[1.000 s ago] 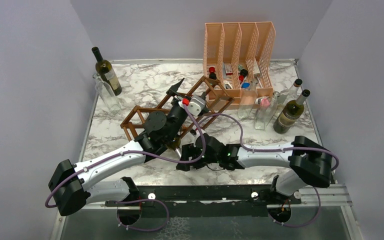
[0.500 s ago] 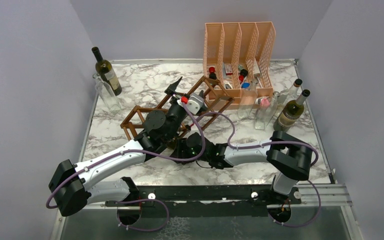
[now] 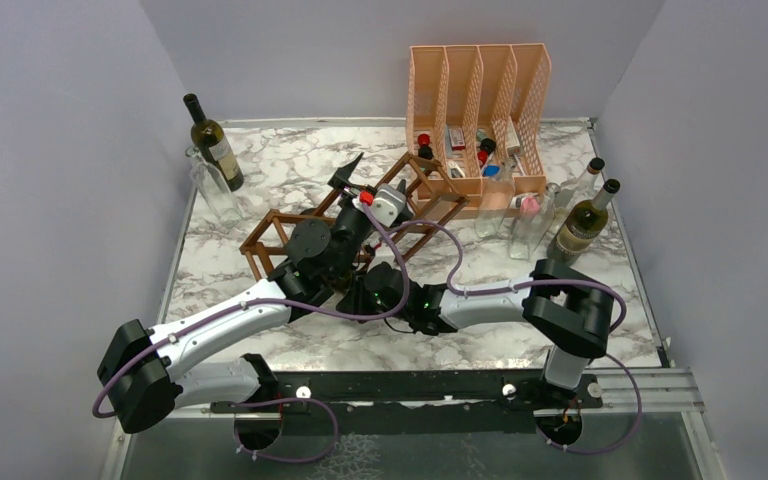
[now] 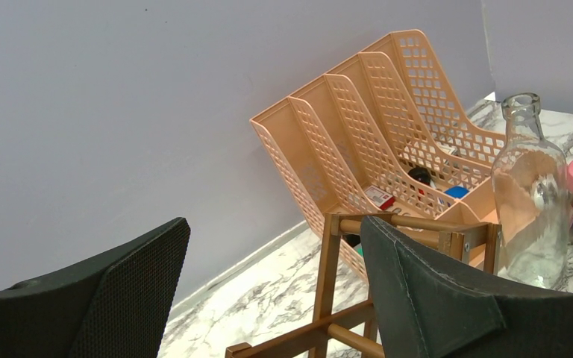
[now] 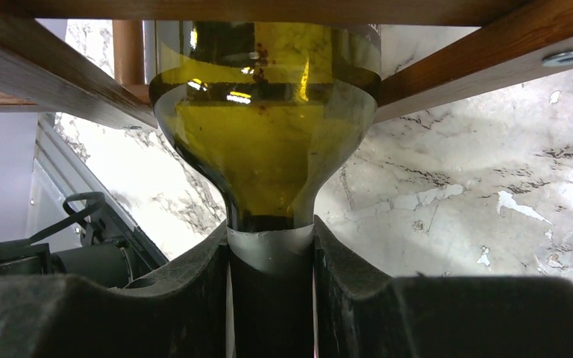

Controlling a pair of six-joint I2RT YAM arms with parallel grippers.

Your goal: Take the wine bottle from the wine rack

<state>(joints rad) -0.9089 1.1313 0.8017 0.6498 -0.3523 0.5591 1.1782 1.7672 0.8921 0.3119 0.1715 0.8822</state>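
Note:
The bottle's neck moves in my right gripper from the rack [image 3: 270,235] toward the right in the top view next. It comes free over open marble, because wooden sticks surround the bottle.
The brown lattice wine rack [image 3: 270,235] lies across the middle of the table. An olive-green wine bottle [image 5: 265,142] rests in one of its cells between wooden sticks [image 5: 52,82], its neck pointing toward the near edge. My right gripper [image 5: 268,242] is shut on the grey-foiled neck, one finger pressed to each side. In the top view the right gripper [image 3: 368,290] sits at the rack's near side, partly under the left arm, which hides the bottle. My left gripper [image 3: 372,182] hovers open over the rack's top. A rack post [image 4: 328,276] stands between its spread fingers [image 4: 448,298].
A peach mesh organiser [image 3: 480,100] with small items stands at the back right. Clear bottles [image 3: 530,225] and a dark wine bottle [image 3: 582,225] stand right of the rack. Another dark bottle [image 3: 212,140] and a clear one [image 3: 210,190] stand at the back left.
My right arm has reached left and forward to the rack's near side, and its gripper has closed on the bottle's neck. The left arm has barely shifted.

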